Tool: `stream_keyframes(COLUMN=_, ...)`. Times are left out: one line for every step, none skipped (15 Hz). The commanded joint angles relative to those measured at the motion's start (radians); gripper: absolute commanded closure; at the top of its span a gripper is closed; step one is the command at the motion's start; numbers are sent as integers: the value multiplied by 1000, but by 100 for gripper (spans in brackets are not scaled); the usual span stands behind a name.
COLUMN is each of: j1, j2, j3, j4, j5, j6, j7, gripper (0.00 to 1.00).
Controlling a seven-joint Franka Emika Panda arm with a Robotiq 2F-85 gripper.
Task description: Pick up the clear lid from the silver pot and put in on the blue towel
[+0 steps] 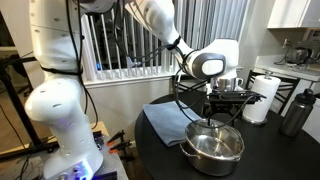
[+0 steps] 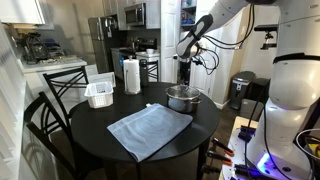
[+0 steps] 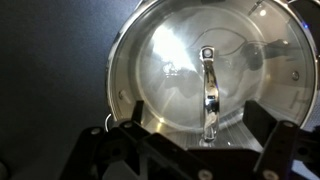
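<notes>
My gripper should stay in place above the lid and then close its two open fingers onto the lid's shiny metal handle, since that handle stands between them.
The silver pot [image 1: 213, 150] stands on the round black table, also in an exterior view [image 2: 183, 99]. The clear lid [image 3: 165, 60] lies on it, with a shiny metal handle [image 3: 208, 85] at its centre; the pot's rim [image 3: 117, 80] shows around it. My gripper [image 3: 200, 113] is open and hovers just above the lid, one finger on each side of the handle, touching nothing. It shows above the pot in both exterior views [image 1: 224, 103] [image 2: 186, 68]. The blue towel [image 1: 165, 122] [image 2: 150, 130] lies flat beside the pot.
A white tray [image 2: 99, 94] and a paper-towel roll [image 2: 131, 75] [image 1: 262, 98] stand at the table's far side. A dark bottle [image 1: 295, 112] stands near the roll. Chairs [image 2: 60, 85] surround the table [image 2: 95, 125].
</notes>
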Motion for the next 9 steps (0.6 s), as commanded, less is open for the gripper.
stream_keyframes(j1=-18, j2=12, j3=23, j4=6, j5=-8, j6=1, j7=-41, gripper=1)
stream_keyframes(j1=-18, j2=14, j3=26, j4=9, j5=-5, j6=-7, j7=-45, gripper=26)
stream_keyframes(j1=-18, j2=16, j3=27, j4=11, j5=-7, j6=-9, j7=-45, gripper=26)
stream_keyframes(j1=-19, j2=17, j3=30, j4=12, j5=-4, j6=-12, j7=-46, gripper=28)
stream_keyframes(j1=-20, j2=17, j3=31, j4=13, j5=-2, j6=-13, j7=-46, gripper=34)
stream_keyframes(j1=-20, j2=17, j3=32, j4=15, j5=0, j6=-15, j7=-46, gripper=42)
stream_keyframes(j1=-20, j2=18, j3=33, j4=16, j5=0, j6=-15, j7=-45, gripper=48)
stream_keyframes(j1=-19, j2=20, j3=32, j4=17, j5=-2, j6=-14, j7=-41, gripper=54)
stream_keyframes(j1=-19, j2=20, j3=32, j4=17, j5=-3, j6=-14, j7=-39, gripper=62)
